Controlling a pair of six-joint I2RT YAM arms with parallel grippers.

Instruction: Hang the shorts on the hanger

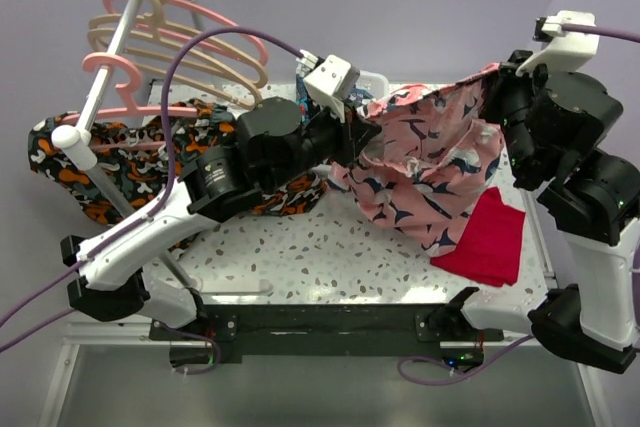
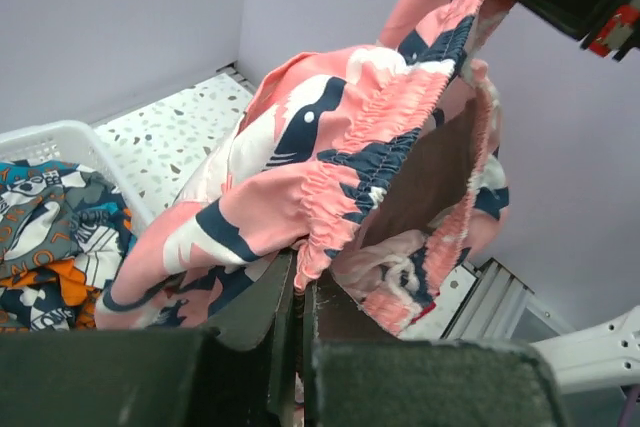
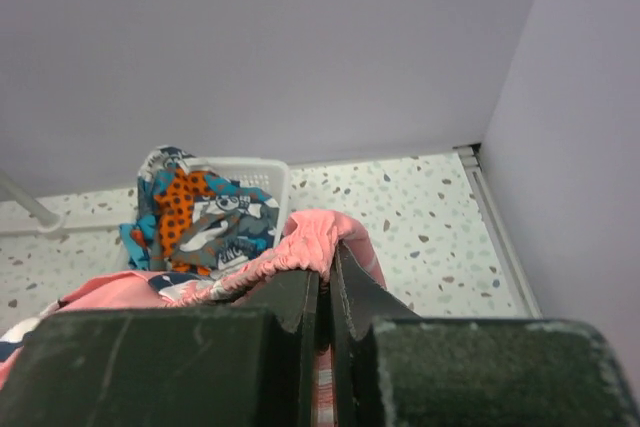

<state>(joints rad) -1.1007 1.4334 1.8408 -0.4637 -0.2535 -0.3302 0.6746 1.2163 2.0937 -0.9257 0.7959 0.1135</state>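
Observation:
The shorts go down toward the tabletop [image 1: 402, 94] [image 2: 178, 147] beside the white basket next, and my left gripper then releases them, since the hanger is apart on the rack.
The salmon-pink shorts [image 1: 430, 172] with navy and white print hang stretched above the table between my two grippers. My left gripper [image 1: 356, 125] is shut on the elastic waistband at the shorts' left end; in the left wrist view that gripper [image 2: 300, 272] pinches the gathered edge of the shorts [image 2: 330, 157]. At the right end, my right gripper [image 1: 497, 84] is shut on the waistband, and the right wrist view shows pink fabric [image 3: 300, 242] caught in that gripper [image 3: 325, 269]. The beige hangers hang on the rack at the far left, apart from both grippers.
Pink hangers [image 1: 205, 12] share the rack [image 1: 95, 97] with the beige ones. A black-orange-white garment [image 1: 120, 152] is draped under the rack. A plain red cloth [image 1: 492, 237] lies at the front right. A white basket [image 2: 60, 137] of patterned clothes stands at the back.

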